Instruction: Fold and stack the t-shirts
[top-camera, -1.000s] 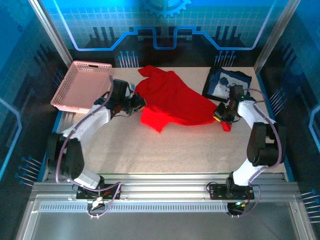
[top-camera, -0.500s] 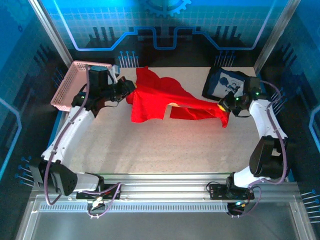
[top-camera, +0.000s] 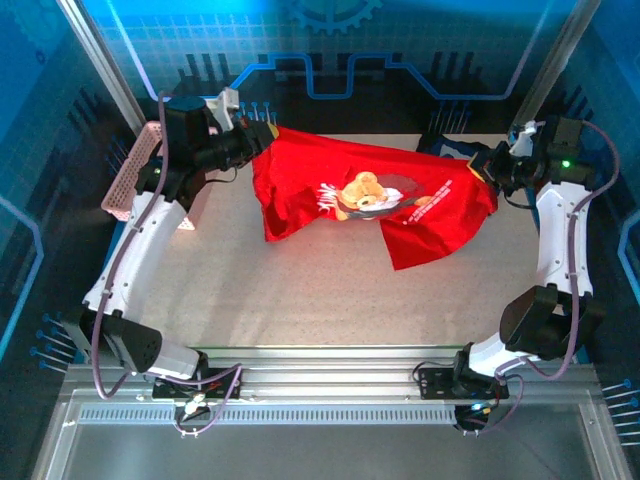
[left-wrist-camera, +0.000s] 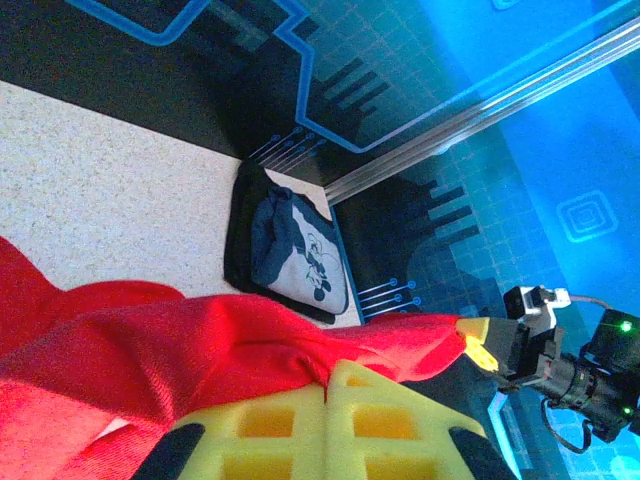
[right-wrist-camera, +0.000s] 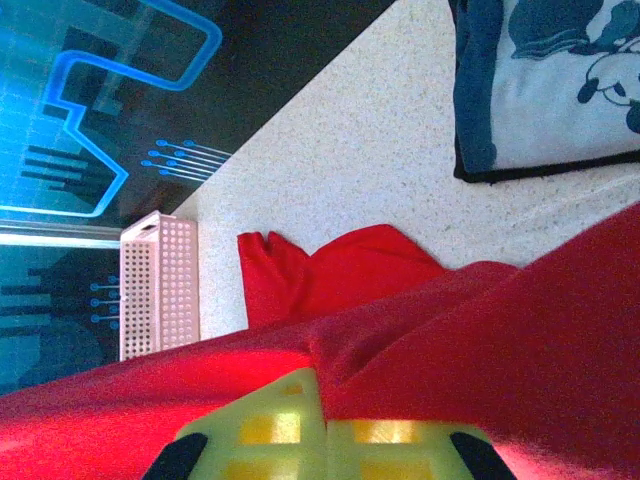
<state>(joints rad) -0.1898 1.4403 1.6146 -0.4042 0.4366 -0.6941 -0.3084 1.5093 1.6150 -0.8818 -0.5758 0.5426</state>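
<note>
I will next pull the hanging edge back and down to let go of it on the bare speckled tabletop, which is below my left gripper and back toward my base.
The red t-shirt (top-camera: 365, 195) hangs stretched in the air between my two grippers, its teddy-bear print facing up. My left gripper (top-camera: 262, 136) is shut on the shirt's left top edge near the back of the table; its yellow jaws (left-wrist-camera: 330, 385) pinch red cloth. My right gripper (top-camera: 483, 165) is shut on the right top edge, the jaws (right-wrist-camera: 322, 400) closed on a fold of red fabric. The navy t-shirt (left-wrist-camera: 290, 250) lies folded at the back right corner of the table (right-wrist-camera: 550, 80), below and behind the red one.
A pink lattice basket (top-camera: 135, 175) stands at the back left, beside the left arm (right-wrist-camera: 160, 285). The speckled table (top-camera: 300, 290) is bare in front of the hanging shirt. Frame posts rise at both back corners.
Both arms have risen and swung apart toward the back corners, lifting the crumpled red shirt off the table and pulling it wide so the bear print shows.
</note>
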